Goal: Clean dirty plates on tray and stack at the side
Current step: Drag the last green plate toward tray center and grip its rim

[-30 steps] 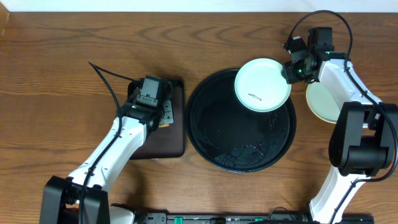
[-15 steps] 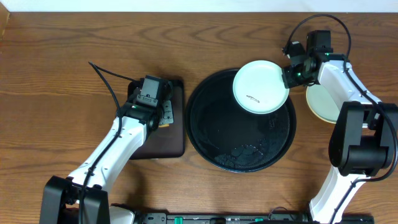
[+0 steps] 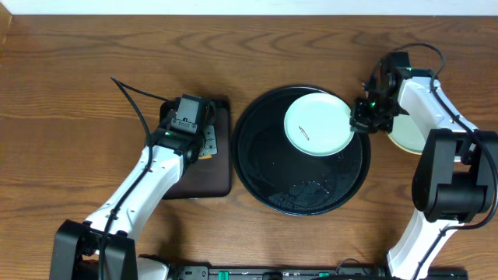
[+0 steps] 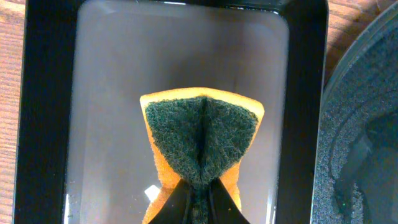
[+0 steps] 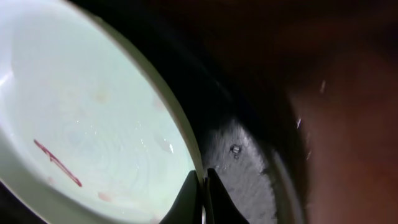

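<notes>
The plate in my right gripper hangs off-centre. Next I should move it left in the overhead view and down toward the round tray's middle (image 3: 297, 155) and release it there.
A mint-white plate (image 3: 317, 124) with a small brown smear sits over the upper right of the large round black tray (image 3: 264, 167). My right gripper (image 3: 359, 122) is shut on its right rim; the right wrist view shows the plate (image 5: 93, 124) and my fingers (image 5: 204, 186) pinching its edge above the tray (image 5: 249, 162). A pale yellow plate (image 3: 406, 132) lies on the table right of the tray, partly hidden by my right arm. My left gripper (image 4: 199, 193) is shut on an orange sponge with a green scrub face (image 4: 202, 140).
The sponge hangs over a small black rectangular tray (image 4: 50, 112), which lies left of the round tray in the overhead view (image 3: 222, 167). A black cable (image 3: 132, 101) loops along my left arm, above the table.
My right gripper has moved the plate left and down, from over the tray's upper right rim to lower inside the tray. The left arm has not moved.
</notes>
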### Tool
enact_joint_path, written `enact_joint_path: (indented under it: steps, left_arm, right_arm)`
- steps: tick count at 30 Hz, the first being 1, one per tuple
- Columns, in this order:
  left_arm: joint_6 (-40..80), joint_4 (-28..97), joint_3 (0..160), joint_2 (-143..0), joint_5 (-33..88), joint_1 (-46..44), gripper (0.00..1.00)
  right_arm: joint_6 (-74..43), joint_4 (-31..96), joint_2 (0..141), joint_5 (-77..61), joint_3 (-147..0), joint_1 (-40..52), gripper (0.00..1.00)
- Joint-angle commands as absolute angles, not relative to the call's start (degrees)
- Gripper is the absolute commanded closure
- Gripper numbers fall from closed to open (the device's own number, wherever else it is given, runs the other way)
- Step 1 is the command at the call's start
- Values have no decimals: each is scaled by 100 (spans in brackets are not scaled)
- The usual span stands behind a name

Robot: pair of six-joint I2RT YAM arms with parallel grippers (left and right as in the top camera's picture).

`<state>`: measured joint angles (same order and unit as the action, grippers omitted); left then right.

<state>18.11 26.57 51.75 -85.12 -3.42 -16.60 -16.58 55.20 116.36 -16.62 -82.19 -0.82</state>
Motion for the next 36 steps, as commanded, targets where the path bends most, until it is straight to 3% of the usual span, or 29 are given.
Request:
enact_joint_path:
  steps: [1, 6, 11, 18, 22, 24, 32, 36]
  left_arm:
    - [1761, 2646, 5083, -8573, -480, -1640, 92]
    - [1758, 2648, 5083, -8573, -480, -1640, 92]
    - [1758, 2665, 5083, -8573, -478, -1640, 92]
    - [1758, 2681, 5083, -8573, -480, -1640, 92]
    - [1758, 2674, 5083, -8573, -480, -1640, 92]
    - [1758, 2668, 5083, -8573, -480, -1640, 91]
    - [1758, 2665, 5083, -8573, -480, -1640, 92]
    - [1758, 2665, 5083, -8573, -480, -1640, 92]
  right_arm:
    - [-2773, 5435, 11465, -2075, -7942, 193, 99]
    - [-3736, 5260, 11465, -2128, -7533, 622, 99]
    - [-3710, 5376, 11434, -2123, -7498, 923, 98]
    - [-2392, 5393, 11076, -2106, -7793, 847, 83]
    - [-1555, 5223, 10818, -1782, -7832, 808, 64]
    - [-1492, 5133, 10812, -1363, -7830, 812, 60]
    - [-1400, 4130, 11080, -637, -7393, 847, 77]
    - [-1059, 3765, 11124, -847, -7264, 875, 79]
